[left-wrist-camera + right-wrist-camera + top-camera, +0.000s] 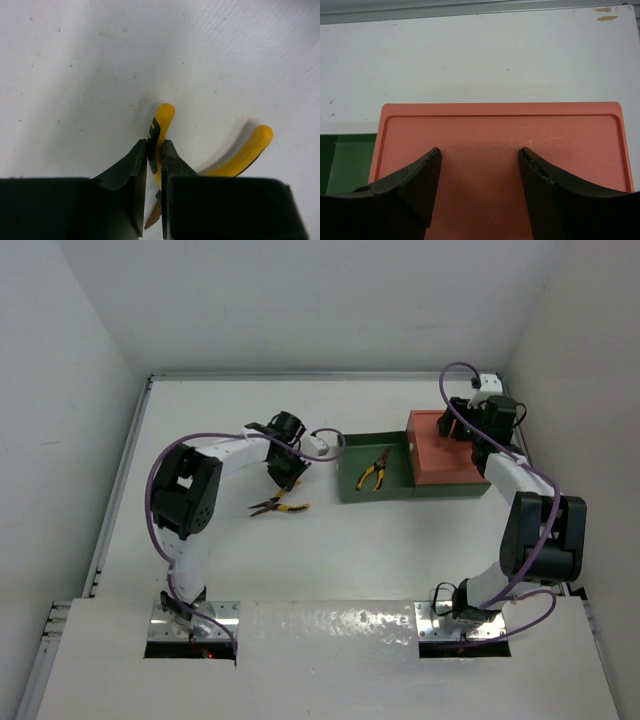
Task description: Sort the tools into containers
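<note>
My left gripper lifts the pliers next and moves them outward over the dark green tray (395, 488) to release them, because another pair already lies there.
Pliers (280, 505) with yellow handles lie at table level left of the trays. My left gripper (285, 480) is over them and shut on one handle (161, 120); the other handle (250, 147) sticks out to the right. A second pair of pliers (373, 472) lies in the dark green tray (395, 488). The orange-red tray (445, 455) sits on the green tray's right end. My right gripper (462, 428) hangs open and empty just above the orange-red tray (500, 125). No screwdrivers are in view.
White walls close in the table on the left, back and right. The green tray's edge (345, 160) shows left of the orange-red one in the right wrist view. Bare white tabletop (250, 430) lies around the left gripper.
</note>
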Robot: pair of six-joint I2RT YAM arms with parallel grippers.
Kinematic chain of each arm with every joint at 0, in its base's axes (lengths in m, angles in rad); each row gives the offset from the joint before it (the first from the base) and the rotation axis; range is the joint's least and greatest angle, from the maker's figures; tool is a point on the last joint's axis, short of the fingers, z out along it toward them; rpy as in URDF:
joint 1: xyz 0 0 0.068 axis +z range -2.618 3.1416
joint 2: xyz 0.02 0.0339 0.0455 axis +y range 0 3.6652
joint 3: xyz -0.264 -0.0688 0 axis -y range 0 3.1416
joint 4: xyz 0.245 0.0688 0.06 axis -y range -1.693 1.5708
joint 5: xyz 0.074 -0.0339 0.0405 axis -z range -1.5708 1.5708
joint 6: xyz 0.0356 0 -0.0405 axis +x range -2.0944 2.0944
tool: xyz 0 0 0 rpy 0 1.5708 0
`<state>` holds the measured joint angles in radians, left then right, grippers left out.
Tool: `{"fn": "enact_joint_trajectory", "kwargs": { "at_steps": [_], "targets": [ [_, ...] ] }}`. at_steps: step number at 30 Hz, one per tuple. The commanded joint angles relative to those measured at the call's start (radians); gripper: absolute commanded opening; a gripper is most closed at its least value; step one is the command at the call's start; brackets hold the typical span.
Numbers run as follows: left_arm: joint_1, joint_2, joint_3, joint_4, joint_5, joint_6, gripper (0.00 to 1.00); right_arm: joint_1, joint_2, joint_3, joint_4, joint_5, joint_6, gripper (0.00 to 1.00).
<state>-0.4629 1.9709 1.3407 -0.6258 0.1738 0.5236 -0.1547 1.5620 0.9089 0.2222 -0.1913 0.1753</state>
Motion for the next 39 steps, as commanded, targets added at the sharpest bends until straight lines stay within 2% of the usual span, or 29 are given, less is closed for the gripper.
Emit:
{"fn": "enact_joint_trajectory", "kwargs": {
  "at_steps": [1, 8, 13, 14, 17, 20, 24, 28, 31, 32, 36, 37, 39],
  "targets": [
    [0.017, -0.053, 0.131, -0.038, 0.095, -0.106, 0.00, -0.005, 0.081, -0.073, -0.327, 0.015, 0.020, 0.63],
    [0.017, -0.170, 0.330, 0.020, 0.148, -0.314, 0.00, -0.005, 0.075, -0.074, -0.330, 0.018, 0.018, 0.63],
    [0.004, -0.173, 0.345, 0.257, 0.161, -0.514, 0.00, -0.005, 0.076, -0.076, -0.330, 0.016, 0.016, 0.63],
    [-0.006, -0.161, 0.348, 0.283, 0.150, -0.568, 0.00, -0.005, 0.076, -0.076, -0.330, 0.018, 0.016, 0.63],
    [-0.084, -0.100, 0.376, 0.369, 0.066, -0.582, 0.00, -0.005, 0.076, -0.079, -0.330, 0.021, 0.018, 0.63],
    [-0.158, 0.009, 0.468, 0.361, 0.058, -0.615, 0.00, -0.005, 0.079, -0.076, -0.330, 0.024, 0.016, 0.63],
    [-0.195, 0.189, 0.656, 0.318, 0.073, -0.646, 0.00, -0.003, 0.081, -0.077, -0.333, 0.026, 0.015, 0.63],
    [-0.212, 0.266, 0.703, 0.337, -0.009, -0.625, 0.00, -0.005, 0.082, -0.081, -0.333, 0.030, 0.015, 0.63],
    [-0.223, 0.295, 0.701, 0.348, -0.008, -0.608, 0.00, -0.005, 0.086, -0.077, -0.336, 0.030, 0.013, 0.63],
    [-0.229, 0.302, 0.700, 0.348, -0.010, -0.597, 0.16, -0.005, 0.084, -0.077, -0.336, 0.030, 0.013, 0.63],
    [-0.252, 0.298, 0.690, 0.348, -0.027, -0.573, 0.52, -0.005, 0.087, -0.077, -0.336, 0.030, 0.013, 0.63],
    [-0.256, 0.296, 0.690, 0.348, -0.019, -0.573, 0.67, -0.005, 0.087, -0.077, -0.336, 0.030, 0.015, 0.63],
    [-0.257, 0.289, 0.698, 0.350, -0.014, -0.574, 0.76, -0.005, 0.087, -0.076, -0.336, 0.030, 0.015, 0.63]
  ]
}}
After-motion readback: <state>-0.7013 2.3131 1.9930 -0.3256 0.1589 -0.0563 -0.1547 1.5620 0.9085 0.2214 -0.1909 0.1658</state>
